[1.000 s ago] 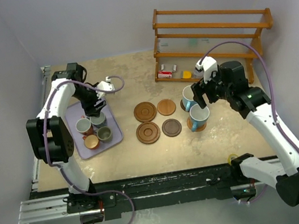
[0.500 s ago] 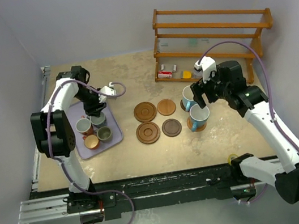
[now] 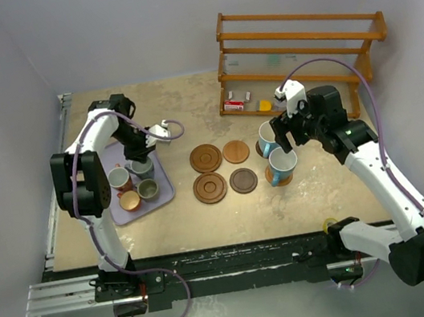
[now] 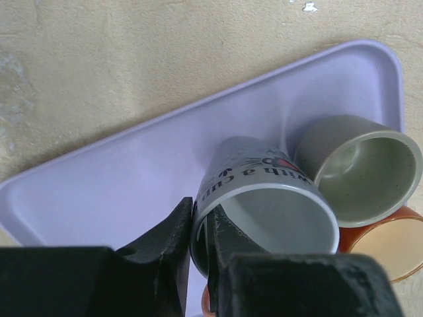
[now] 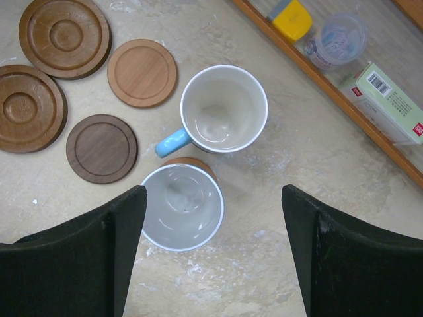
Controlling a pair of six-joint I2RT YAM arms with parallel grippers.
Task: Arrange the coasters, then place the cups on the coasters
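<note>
My left gripper is to lift the grey cup next, carry it across, lower it and let go, because the bare light-brown coaster is to the gripper's right in the top view.
On the lavender tray [image 4: 125, 191], my left gripper [image 4: 201, 218] is shut on the rim of a grey cup with lettering [image 4: 264, 198], one finger inside and one outside. A grey-green cup [image 4: 360, 168] and a copper-orange cup [image 4: 390, 247] touch it. From above, the gripper [image 3: 140, 156] is over the held cup [image 3: 142, 169]. Several bare wooden coasters [image 5: 64, 36] [image 5: 141, 72] [image 5: 102, 148] lie mid-table. My right gripper [image 5: 215, 218] hangs open above two light-blue and white cups [image 5: 223, 109] [image 5: 182, 206]. The nearer of these stands on a coaster.
A wooden rack [image 3: 299, 46] stands at the back right, with a yellow item [image 5: 293, 16] and a small box [image 5: 386, 99] on its lowest shelf. A fourth cup [image 3: 118, 177] sits on the tray's left side. Walls close in the table on the left and at the back.
My left gripper has closed onto the grey cup's rim after shifting slightly right over the tray. The right arm has moved only slightly.
</note>
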